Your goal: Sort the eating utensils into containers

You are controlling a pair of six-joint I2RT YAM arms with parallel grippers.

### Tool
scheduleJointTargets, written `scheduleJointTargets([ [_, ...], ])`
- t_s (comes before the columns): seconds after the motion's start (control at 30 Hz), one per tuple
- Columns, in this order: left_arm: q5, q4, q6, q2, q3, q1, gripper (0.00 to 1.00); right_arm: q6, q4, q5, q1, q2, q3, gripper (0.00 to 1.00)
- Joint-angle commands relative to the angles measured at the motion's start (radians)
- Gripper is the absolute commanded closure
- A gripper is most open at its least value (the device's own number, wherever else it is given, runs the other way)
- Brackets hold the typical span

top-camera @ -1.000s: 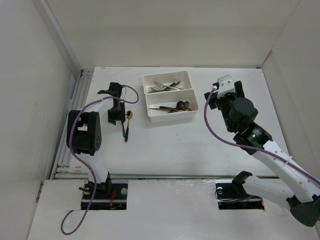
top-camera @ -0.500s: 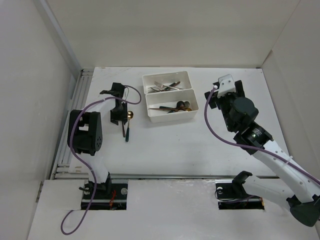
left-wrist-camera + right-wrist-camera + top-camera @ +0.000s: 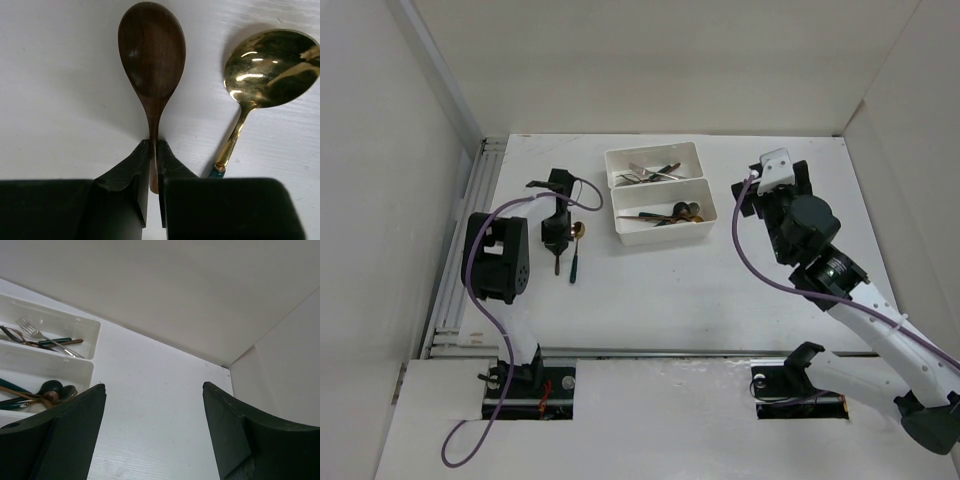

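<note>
The near tray holding spoons is to the right of my left gripper in the top view, so I will lift, carry this dark brown spoon over it and release.
My left gripper (image 3: 153,150) is shut on the thin handle of a dark brown wooden spoon (image 3: 151,55), whose bowl points away from me over the table. A gold spoon (image 3: 270,70) with a teal handle lies just right of it, apart from the fingers. In the top view the left gripper (image 3: 557,232) is left of the two white trays, with the gold spoon (image 3: 575,250) beside it. The far tray (image 3: 653,153) holds forks and the near tray (image 3: 663,238) holds spoons. My right gripper (image 3: 752,200) is open and empty, right of the trays.
The right wrist view shows both trays at its left edge, the far tray (image 3: 75,322) with forks (image 3: 45,337) and the near tray (image 3: 70,367) with dark spoons (image 3: 50,390). White walls enclose the table on three sides.
My left gripper has shifted slightly toward the near side and the right, next to the gold spoon, and a brown handle end now shows below it. The right arm has barely moved.
</note>
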Motion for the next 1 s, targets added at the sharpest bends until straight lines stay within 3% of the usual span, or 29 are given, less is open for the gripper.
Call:
scheduleJointTargets([
  [0.0,-0.035,-0.045,-0.012,0.089,-0.023,0.021,1.0,0.015,0.027,0.039,0.011,-0.033,0.048,0.17],
  [0.23,-0.114,0.018,0.012,-0.02,0.228,0.087,1.0,0.015,0.027,0.039,0.011,-0.033,0.048,0.17],
  [0.4,-0.158,0.345,0.338,-0.137,0.416,-0.046,1.0,0.015,0.036,0.039,0.011,-0.024,0.048,0.17],
  [0.53,-0.008,0.479,0.553,-0.18,0.416,-0.248,1.0,0.015,0.047,0.039,0.011,-0.048,0.026,0.17],
  [0.67,0.065,0.467,0.635,-0.104,0.425,-0.386,1.0,0.015,0.047,0.062,0.011,-0.083,0.008,0.17],
  [0.8,0.115,0.443,0.668,-0.034,0.425,-0.457,1.0,0.034,0.047,0.073,0.011,-0.119,-0.015,0.17],
  [0.97,0.086,0.513,0.749,-0.013,0.306,-0.497,1.0,0.043,0.047,0.082,0.011,-0.151,-0.015,0.17],
])
